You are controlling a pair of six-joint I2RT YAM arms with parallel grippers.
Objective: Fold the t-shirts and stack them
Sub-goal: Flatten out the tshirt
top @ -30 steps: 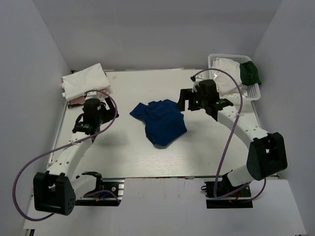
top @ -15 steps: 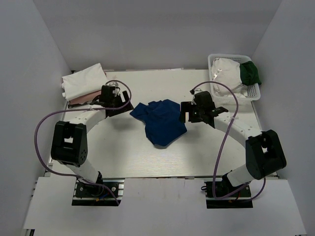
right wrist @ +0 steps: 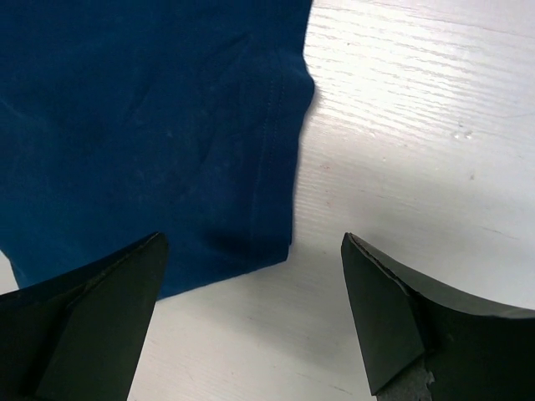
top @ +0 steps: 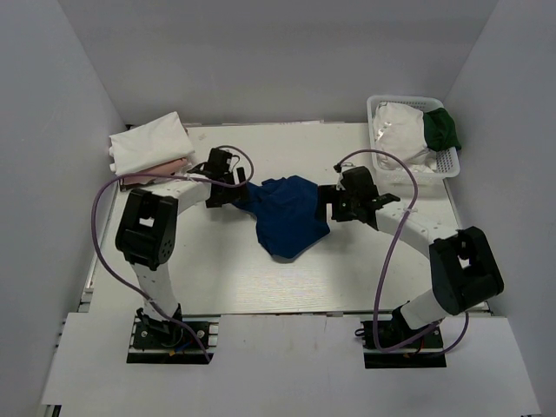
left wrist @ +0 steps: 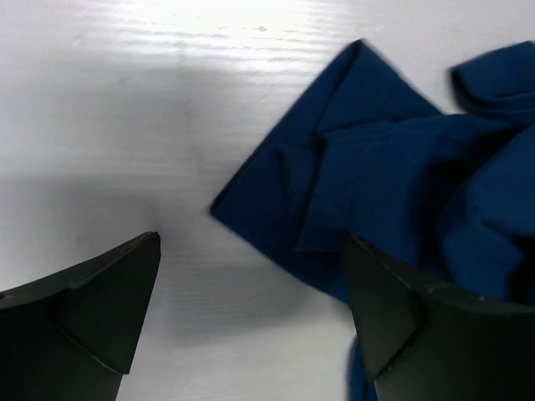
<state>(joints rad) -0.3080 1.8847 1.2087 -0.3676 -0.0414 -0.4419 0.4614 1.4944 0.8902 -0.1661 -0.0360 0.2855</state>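
Note:
The left gripper should next ease outward onto the blue shirt's pointed corner (left wrist: pixel 234 207) and close on it, because that corner lies just ahead between its spread fingers.
A crumpled royal-blue t-shirt (top: pixel 288 215) lies in the middle of the table. My left gripper (top: pixel 240 193) is open at the shirt's left edge; in the left wrist view the blue cloth (left wrist: pixel 393 184) lies ahead, with its right finger over it. My right gripper (top: pixel 328 203) is open at the shirt's right edge; the right wrist view shows a hemmed corner of the shirt (right wrist: pixel 150 142) just ahead of the jaws. A folded white shirt (top: pixel 148 143) lies on a pale pink one (top: pixel 161 169) at the back left. A white shirt (top: pixel 401 130) and a dark green one (top: pixel 441 129) sit in the basket.
A white plastic lattice basket (top: pixel 447 162) stands at the back right. The white table (top: pixel 226 269) is walled by grey panels on the left, back and right. Purple cables loop from both arms.
My left arm has swung from the left side of the table to the blue shirt's left edge. My right gripper has come down and toward the front, to the shirt's right edge.

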